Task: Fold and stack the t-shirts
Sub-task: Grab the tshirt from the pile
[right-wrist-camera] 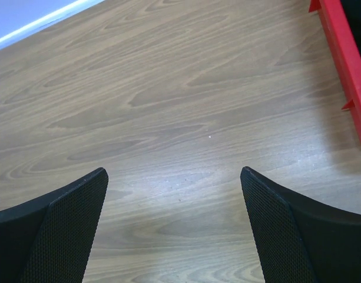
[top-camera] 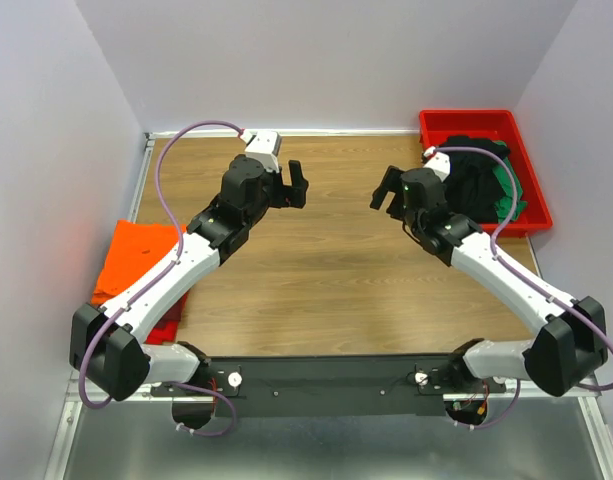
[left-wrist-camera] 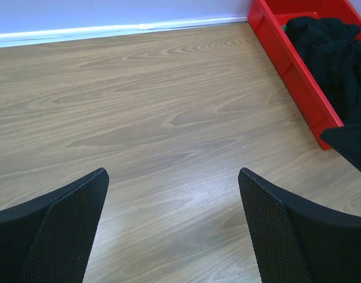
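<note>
I need to move my right gripper away from my base across the red tray's edge, then lower to the black t-shirt's far part (top-camera: 475, 153).
The black t-shirt (top-camera: 473, 178) lies crumpled in the red tray (top-camera: 470, 120) at the back right, with the green t-shirt (top-camera: 509, 196) showing under it. The orange t-shirt (top-camera: 136, 255) lies folded at the table's left edge, and a strip of red cloth (top-camera: 169, 322) shows beneath it by the left arm. My left gripper (top-camera: 298, 185) is open and empty above the bare wood. My right gripper (top-camera: 386, 190) is open and empty, just left of the tray. The left wrist view shows the black t-shirt (left-wrist-camera: 333, 53) in the tray (left-wrist-camera: 292, 65).
The wooden table (top-camera: 336, 260) spreads between the two grippers. White walls close in the back and sides. The tray's edge (right-wrist-camera: 345, 59) shows at the right of the right wrist view. A dark part of the right gripper (left-wrist-camera: 351, 144) enters the left wrist view.
</note>
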You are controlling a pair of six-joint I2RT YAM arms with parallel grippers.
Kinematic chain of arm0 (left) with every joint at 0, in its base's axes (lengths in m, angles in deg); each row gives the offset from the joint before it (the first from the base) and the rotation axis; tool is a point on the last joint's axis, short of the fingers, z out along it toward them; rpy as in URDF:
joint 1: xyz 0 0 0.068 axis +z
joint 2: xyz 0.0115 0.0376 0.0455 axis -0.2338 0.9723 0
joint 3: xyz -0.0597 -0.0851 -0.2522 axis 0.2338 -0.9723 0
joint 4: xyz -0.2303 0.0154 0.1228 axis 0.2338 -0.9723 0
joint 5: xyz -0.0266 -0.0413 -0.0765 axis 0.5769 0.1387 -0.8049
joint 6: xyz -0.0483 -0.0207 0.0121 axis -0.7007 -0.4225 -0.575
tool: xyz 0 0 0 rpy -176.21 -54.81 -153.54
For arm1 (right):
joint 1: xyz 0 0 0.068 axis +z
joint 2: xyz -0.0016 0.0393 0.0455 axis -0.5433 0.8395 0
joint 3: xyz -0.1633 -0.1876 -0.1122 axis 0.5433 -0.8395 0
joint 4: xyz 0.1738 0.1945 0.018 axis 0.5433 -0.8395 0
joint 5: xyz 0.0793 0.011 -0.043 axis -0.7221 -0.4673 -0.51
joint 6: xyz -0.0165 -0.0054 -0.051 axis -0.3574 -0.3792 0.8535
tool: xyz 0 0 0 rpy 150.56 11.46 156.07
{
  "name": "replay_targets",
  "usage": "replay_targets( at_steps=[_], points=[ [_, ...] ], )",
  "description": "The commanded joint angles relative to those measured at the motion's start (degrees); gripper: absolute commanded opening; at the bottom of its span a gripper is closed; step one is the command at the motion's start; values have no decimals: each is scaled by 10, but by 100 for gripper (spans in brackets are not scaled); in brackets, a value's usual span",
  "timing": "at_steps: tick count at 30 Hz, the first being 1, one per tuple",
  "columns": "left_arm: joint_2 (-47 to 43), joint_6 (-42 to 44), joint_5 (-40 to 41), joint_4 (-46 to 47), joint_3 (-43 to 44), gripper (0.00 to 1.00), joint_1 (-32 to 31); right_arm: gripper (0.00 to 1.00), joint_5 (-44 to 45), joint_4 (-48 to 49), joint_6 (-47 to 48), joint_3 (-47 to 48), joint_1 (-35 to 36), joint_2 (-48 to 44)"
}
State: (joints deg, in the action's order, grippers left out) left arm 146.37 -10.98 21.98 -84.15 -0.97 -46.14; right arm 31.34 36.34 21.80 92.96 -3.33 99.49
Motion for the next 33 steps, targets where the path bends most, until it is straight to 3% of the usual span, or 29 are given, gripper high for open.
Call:
replay_targets(
  at_steps=[1, 9, 15, 22, 30, 32, 33],
  points=[
    [-12, 7, -26, 10, 9, 98, 2, 100, 10, 10, 9, 9, 2, 1],
    [-8, 10, -32, -6, 16, 98, 2, 100, 24, 8, 65, 136, -15, 116],
    [-2, 10, -27, -24, 25, 98, 2, 100, -63, 1, 74, 265, -208, 257],
    [-13, 12, -25, -29, 26, 98, 3, 98, -116, -2, 38, 336, -358, 376],
    [-12, 12, -28, -32, 30, 98, 4, 97, -99, -4, 45, 385, -372, 446],
    [-12, 13, -27, -33, 30, 98, 4, 92, -107, -4, 37, 377, -371, 444],
    [-11, 11, -27, -35, 30, 98, 4, 85, -108, -4, 31, 374, -372, 440]
  ],
)
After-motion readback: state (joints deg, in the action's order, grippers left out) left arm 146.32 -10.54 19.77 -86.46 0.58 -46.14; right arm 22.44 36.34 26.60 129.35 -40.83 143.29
